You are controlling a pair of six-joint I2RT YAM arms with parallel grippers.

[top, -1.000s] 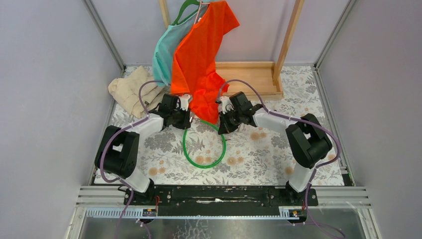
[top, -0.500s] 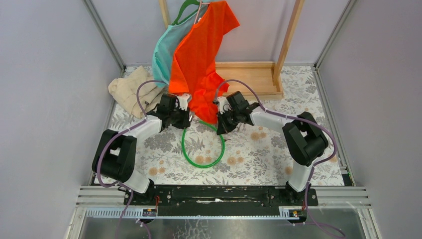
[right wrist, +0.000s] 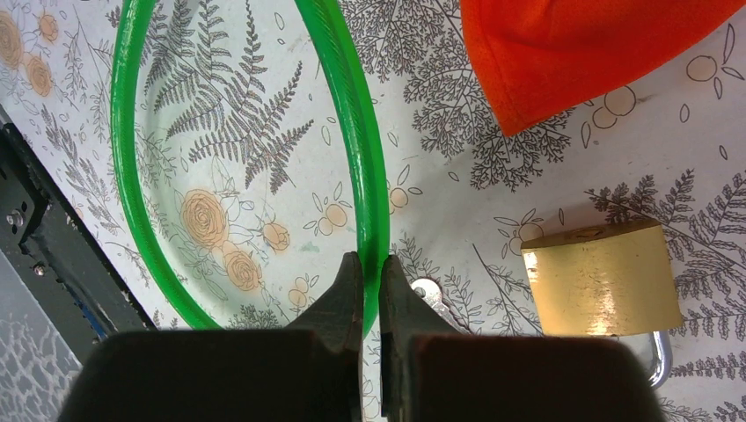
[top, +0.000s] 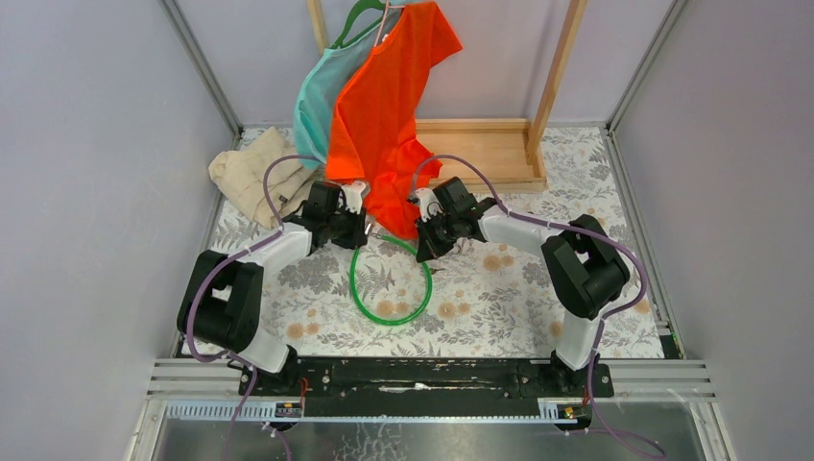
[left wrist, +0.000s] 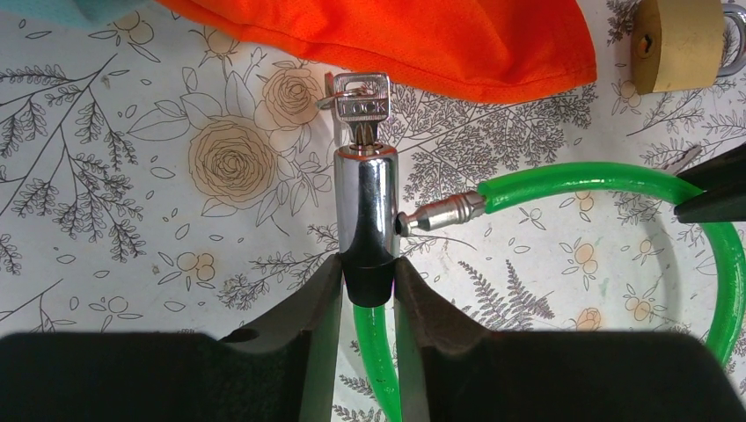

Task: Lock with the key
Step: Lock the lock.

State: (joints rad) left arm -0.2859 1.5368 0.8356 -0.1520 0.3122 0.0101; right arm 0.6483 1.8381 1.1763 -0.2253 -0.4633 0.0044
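The left gripper raises the cylinder (left wrist: pixel 367 202) to the right in the top view next and releases its black base. The cable's pin end (left wrist: pixel 440 214) is that way.
A green cable lock (top: pixel 389 320) lies in a loop on the floral table. My left gripper (left wrist: pixel 368 272) is shut on the black base of its chrome cylinder (left wrist: pixel 367 202). A small silver metal key stamped LOCK (left wrist: pixel 362 105) stands in the cylinder's top. The cable's metal pin end (left wrist: pixel 440 212) points at the cylinder's side, right beside it. My right gripper (right wrist: pixel 369 268) is shut on the green cable (right wrist: pixel 352 132). The key is in view. In the top view the left gripper (top: pixel 357 230) and the right gripper (top: pixel 423 245) face each other across the loop.
A brass padlock (right wrist: pixel 603 277) with a bare silver key (right wrist: pixel 431 294) beside it lies just right of my right gripper. An orange shirt (top: pixel 384 115) and a teal one (top: pixel 317 106) hang behind the lock. A beige cloth (top: pixel 254 173) and a wooden rack base (top: pixel 480 149) lie behind.
The right arm has shifted slightly left and the cable loop moved a little with it. Both grips are unchanged.
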